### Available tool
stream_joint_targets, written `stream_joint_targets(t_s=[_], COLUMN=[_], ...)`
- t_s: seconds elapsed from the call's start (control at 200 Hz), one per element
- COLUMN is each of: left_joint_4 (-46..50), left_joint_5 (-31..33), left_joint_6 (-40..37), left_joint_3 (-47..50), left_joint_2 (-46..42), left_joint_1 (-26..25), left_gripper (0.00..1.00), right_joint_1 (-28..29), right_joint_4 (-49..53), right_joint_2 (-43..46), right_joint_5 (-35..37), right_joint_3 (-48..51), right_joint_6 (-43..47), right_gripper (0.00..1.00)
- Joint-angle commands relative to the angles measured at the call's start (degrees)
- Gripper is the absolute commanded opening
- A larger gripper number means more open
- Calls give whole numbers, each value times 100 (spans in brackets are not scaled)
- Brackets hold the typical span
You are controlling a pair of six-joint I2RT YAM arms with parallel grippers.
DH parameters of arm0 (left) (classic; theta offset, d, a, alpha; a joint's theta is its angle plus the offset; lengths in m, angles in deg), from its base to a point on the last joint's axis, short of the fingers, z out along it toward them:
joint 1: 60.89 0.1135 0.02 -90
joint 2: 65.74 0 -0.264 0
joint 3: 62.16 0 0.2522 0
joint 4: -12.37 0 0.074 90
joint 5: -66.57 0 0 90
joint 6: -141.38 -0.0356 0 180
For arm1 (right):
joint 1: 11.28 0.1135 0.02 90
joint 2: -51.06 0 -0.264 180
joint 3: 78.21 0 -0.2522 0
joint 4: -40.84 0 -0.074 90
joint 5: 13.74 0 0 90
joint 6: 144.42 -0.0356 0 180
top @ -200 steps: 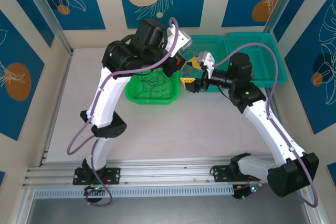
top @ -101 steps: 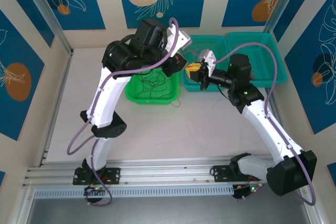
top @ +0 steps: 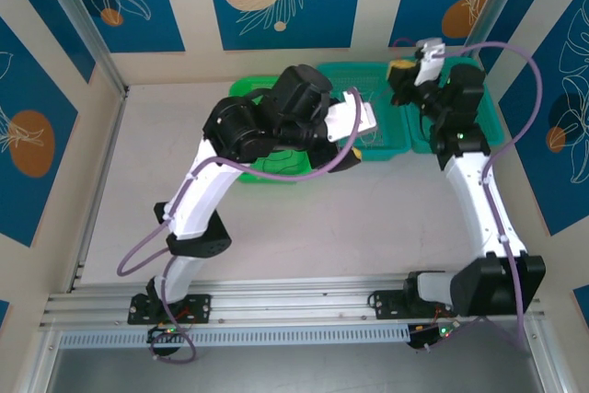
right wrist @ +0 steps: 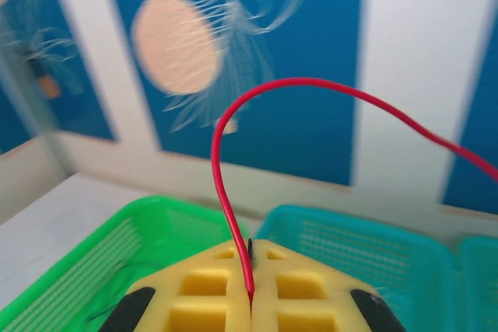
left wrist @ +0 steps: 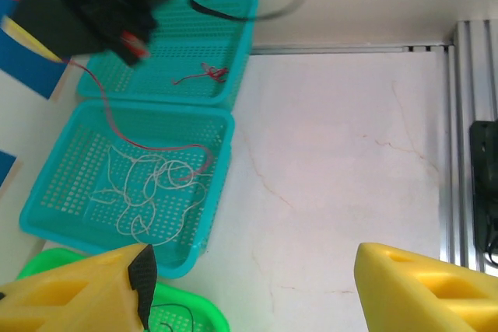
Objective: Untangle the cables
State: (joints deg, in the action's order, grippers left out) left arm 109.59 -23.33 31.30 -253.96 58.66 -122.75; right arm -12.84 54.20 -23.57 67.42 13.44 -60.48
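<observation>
My right gripper has the red cable and will next move over the farther teal basket [top: 423, 128] [right wrist: 481, 279] and tilt its fingers down to release it, as another red cable already rests inside.
My right gripper [right wrist: 250, 301] is shut on a red cable [right wrist: 227, 192], which arcs up out of the closed yellow fingers and off to the right. From above, that gripper [top: 402, 75] is raised over the back of the teal baskets. In the left wrist view the same red cable [left wrist: 204, 153] trails down into the nearer teal basket [left wrist: 222, 165], where a curly whitish cable [left wrist: 156, 192] lies. A small red cable [left wrist: 206, 75] rests in the farther teal basket [left wrist: 241, 44]. My left gripper [left wrist: 257, 285] is open wide above the bare table, with nothing between its fingers.
A green basket [left wrist: 198, 312] with a black cable [left wrist: 175, 318] sits beside the nearer teal basket; from above the left arm covers most of the green basket [top: 241, 89]. Thick purple arm cables [top: 515, 52] loop above the baskets. An aluminium rail [left wrist: 467, 138] borders the table.
My right gripper has shut on the red cable and risen up and back toward the teal baskets. My left gripper has opened, and its arm has swung right, away from the green basket.
</observation>
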Motion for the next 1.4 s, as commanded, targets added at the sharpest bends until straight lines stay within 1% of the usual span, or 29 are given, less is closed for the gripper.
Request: stream_joint_targets(t_s=[0.0,0.125,0.23,0.325,0.4,0.52,0.55,0.56,0.565,0.57,0.58,0.585,0.59,0.595,0.6,0.61,0.615,0.64,0.665,0.675,0.705,0.725,0.765,0.855,0.9,1.005,1.19,1.315,1.395], left_joint_4=[-213,-557,-836,-1027,-1085,-1082,-1069,-1056,-1053,-1048,-1037,-1035,-1030,-1027,-1022,-1017,-1012,-980,-950,-934,-884,-857,-793,-625,-535,-423,-168,25,56], left_joint_5=[-61,-219,-213,-169,43,725,898,958,984,1005,1055,1085,1109,1130,1153,1199,1219,1298,1340,1349,1352,1332,1294,1183,1154,1213,964,816,767], left_joint_6=[-45,178,259,380,396,328,306,295,290,287,281,283,284,284,285,280,283,296,304,314,346,370,445,597,573,446,317,355,260], left_joint_3=[-302,-302,-302,-302,-302,-302,-302,-302,-302,-302,-302,-302,-302,-302,-302,-302,-302,-302,-302,-302,-302,-302,-302,-302,-302,-306,-302,-249,286], left_joint_2=[229,375,484,578,644,754,786,792,803,813,820,826,838,843,851,861,864,898,925,939,969,995,1048,1228,1321,1485,1485,1248,840], left_joint_1=[-66,-190,-303,-318,-317,-310,-304,-305,-302,-301,-296,-293,-292,-292,-291,-287,-284,-267,-245,-240,-211,-204,-162,-57,-28,46,490,746,827], left_gripper=[69,69,69,69,70,71,71,71,71,71,71,71,71,71,71,72,72,72,72,72,72,71,71,70,70,69,68,68,69], right_joint_1=[-481,-978,-1204,-1406,-1509,-1567,-1580,-1590,-1590,-1590,-1587,-1587,-1596,-1596,-1599,-1603,-1603,-1603,-1594,-1594,-1588,-1585,-1582,-1558,-1557,-1621,-1637,-1640,-1630], right_joint_4=[32,103,241,373,481,691,745,775,806,806,849,849,891,891,909,968,968,1060,1146,1187,1247,1305,1400,1488,1507,1713,2142,2322,2475], right_joint_2=[-537,-1383,-2023,-2486,-2784,-3188,-3273,-3292,-3336,-3336,-3383,-3383,-3411,-3411,-3423,-3460,-3460,-3514,-3547,-3550,-3566,-3567,-3559,-3420,-3311,-3041,-2330,-1744,-1446], right_joint_5=[907,1257,1669,1724,1734,1703,1667,1653,1637,1637,1613,1613,1592,1592,1585,1546,1546,1531,1589,1627,1656,1643,1573,1378,1242,918,260,31,-168], right_joint_3=[-624,-1454,-2044,-2320,-2367,-2227,-2176,-2161,-2160,-2160,-2155,-2155,-2145,-2145,-2146,-2148,-2148,-2142,-2142,-2146,-2140,-2144,-2154,-2093,-1998,-1844,-1419,-1034,-905], right_joint_6=[-233,-277,-148,-72,-78,-229,-292,-317,-343,-343,-389,-389,-409,-409,-424,-456,-456,-526,-619,-660,-729,-766,-773,-670,-610,-656,-494,-368,-336], right_gripper=[0,0,0,0,0,0,5,9,12,12,19,19,24,24,28,37,37,52,63,69,76,84,87,90,100,99,99,100,99])
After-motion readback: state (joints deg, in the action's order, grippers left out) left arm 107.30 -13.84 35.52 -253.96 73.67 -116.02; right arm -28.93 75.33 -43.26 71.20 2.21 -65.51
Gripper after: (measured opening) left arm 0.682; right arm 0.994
